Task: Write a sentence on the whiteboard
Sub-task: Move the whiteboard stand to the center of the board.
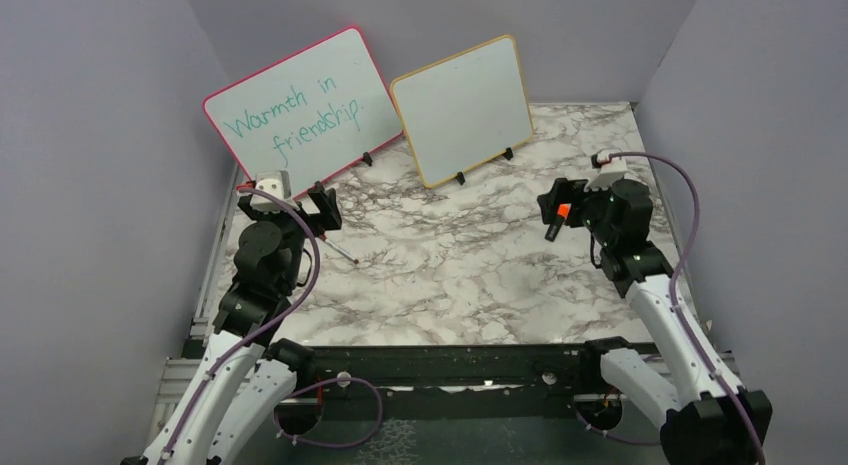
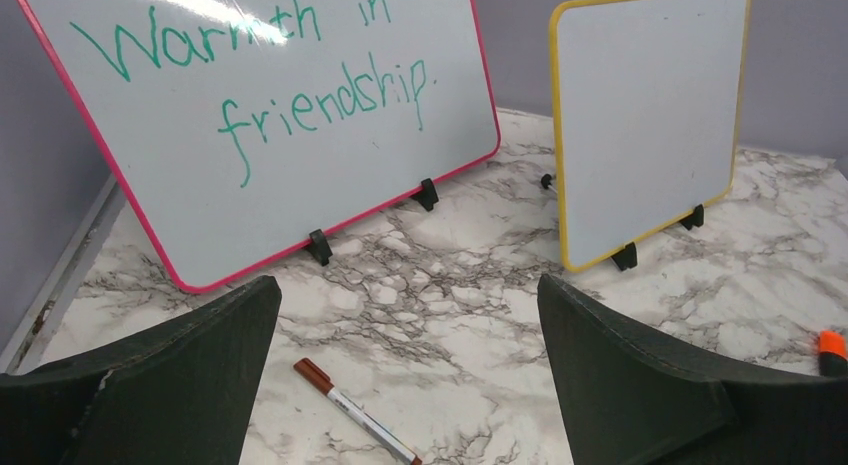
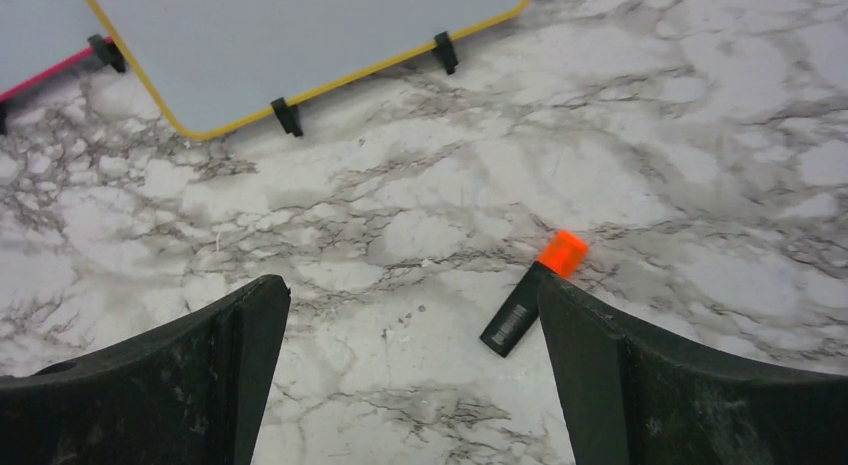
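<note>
The whiteboard's black foot nearer the pink-framed board (image 3: 287, 117) juts from the whiteboard's frame, so my right gripper will go down to the left in the top view, onto it next.
The whiteboard (image 1: 463, 110) with the yellow-orange frame stands on small black feet at the back middle, and its face (image 2: 645, 115) is blank; no sentence shows on it. A thin white marker with a red-brown cap (image 2: 352, 413) lies on the marble just below my left gripper (image 2: 408, 285), which is open and empty. From above, that marker (image 1: 341, 249) sits right of the left gripper (image 1: 310, 207). My right gripper (image 3: 410, 285) hangs open and empty. A black pen with an orange end (image 3: 532, 293) lies beside its right finger.
A larger pink-framed board (image 1: 300, 110) with teal writing "Warmth in friendship" leans left of the whiteboard (image 3: 300, 45). Grey walls close in the marble table (image 1: 450, 275) on three sides. The orange-ended pen (image 1: 560, 217) shows under the right gripper (image 1: 556, 205).
</note>
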Motion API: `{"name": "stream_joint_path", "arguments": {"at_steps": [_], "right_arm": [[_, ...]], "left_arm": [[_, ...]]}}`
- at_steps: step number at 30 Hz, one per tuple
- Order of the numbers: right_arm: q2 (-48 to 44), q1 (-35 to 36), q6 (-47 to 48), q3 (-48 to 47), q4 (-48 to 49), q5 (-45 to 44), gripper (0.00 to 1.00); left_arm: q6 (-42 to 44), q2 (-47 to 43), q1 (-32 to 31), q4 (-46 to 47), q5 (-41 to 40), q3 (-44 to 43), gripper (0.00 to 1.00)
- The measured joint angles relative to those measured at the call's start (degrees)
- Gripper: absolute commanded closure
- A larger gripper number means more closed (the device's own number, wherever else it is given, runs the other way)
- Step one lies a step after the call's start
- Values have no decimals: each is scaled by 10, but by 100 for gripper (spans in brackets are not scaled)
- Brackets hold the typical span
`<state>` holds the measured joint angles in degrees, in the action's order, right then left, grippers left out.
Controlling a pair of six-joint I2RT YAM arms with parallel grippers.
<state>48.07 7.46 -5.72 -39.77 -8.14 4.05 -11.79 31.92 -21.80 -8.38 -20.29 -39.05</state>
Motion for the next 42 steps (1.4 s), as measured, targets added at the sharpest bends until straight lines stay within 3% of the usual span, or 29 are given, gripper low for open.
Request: {"name": "stream_joint_path", "arguments": {"at_steps": [11, 21, 25, 32, 42], "right_arm": [[287, 47, -2, -31, 147, 114, 0], [485, 145, 46, -182, 203, 49, 0], [558, 169, 63, -239, 205, 27, 14], [648, 168, 68, -303, 205, 4, 26], [701, 168, 68, -345, 205, 2, 39]], "left_arm": [[-2, 10, 2, -3, 28, 4, 1], [-2, 15, 4, -3, 35, 4, 1], [-2, 21, 4, -3, 37, 4, 1], [-2, 32, 5, -3, 45, 4, 1], [-1, 38, 5, -3, 47, 4, 1]]}}
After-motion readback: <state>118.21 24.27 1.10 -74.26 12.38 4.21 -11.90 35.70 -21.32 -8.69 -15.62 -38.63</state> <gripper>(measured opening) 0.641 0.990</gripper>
